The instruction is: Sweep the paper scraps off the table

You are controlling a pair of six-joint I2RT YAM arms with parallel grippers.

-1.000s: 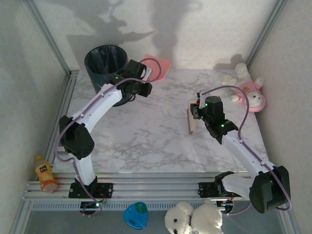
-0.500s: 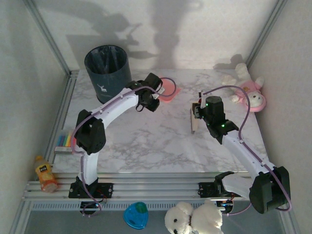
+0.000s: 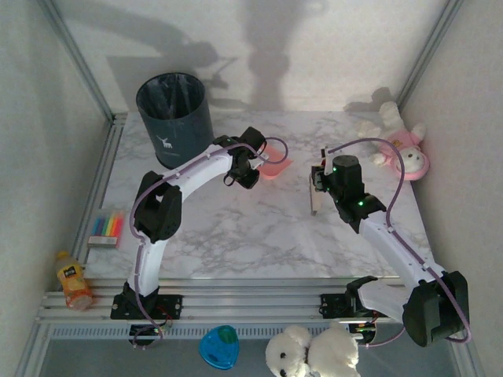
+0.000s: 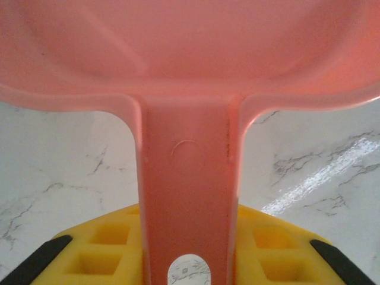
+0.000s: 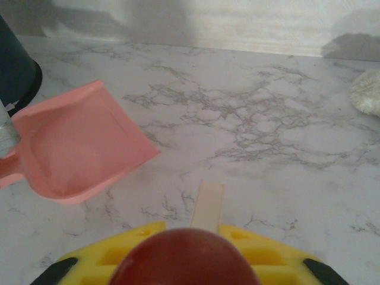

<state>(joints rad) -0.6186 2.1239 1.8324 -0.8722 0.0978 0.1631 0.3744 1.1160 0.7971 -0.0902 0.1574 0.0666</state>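
The left gripper moves down and slightly back next, sets the pan on the clear marble and releases its handle, as the scoop [image 5: 77, 142] is bare.
My left gripper [image 3: 248, 167] is shut on the handle of the pink dustpan [image 3: 273, 166], low over the back middle of the marble table [image 3: 236, 228]. In the left wrist view the dustpan handle [image 4: 187, 196] runs between the yellow fingers [image 4: 107, 243] to the pan. Its scoop [image 5: 77, 142] looks bare inside. My right gripper [image 3: 322, 179] is shut on a brush with a dark red knob [image 5: 184, 258], and its pale head [image 5: 206, 206] points down at the table right of the pan. The paper scraps are out of view.
A dark blue bin [image 3: 173, 106] stands at the back left. A pink-and-white plush doll [image 3: 397, 145] lies at the back right. On the table at its front left edge is a pack of coloured sticks [image 3: 106, 228], and off the table is a juice bottle [image 3: 72, 279]. A white plush bear [image 3: 310, 353] sits in front.
My left arm has swung the dustpan from beside the bin rightward and down toward the table's back middle. The right arm with the brush has barely shifted.
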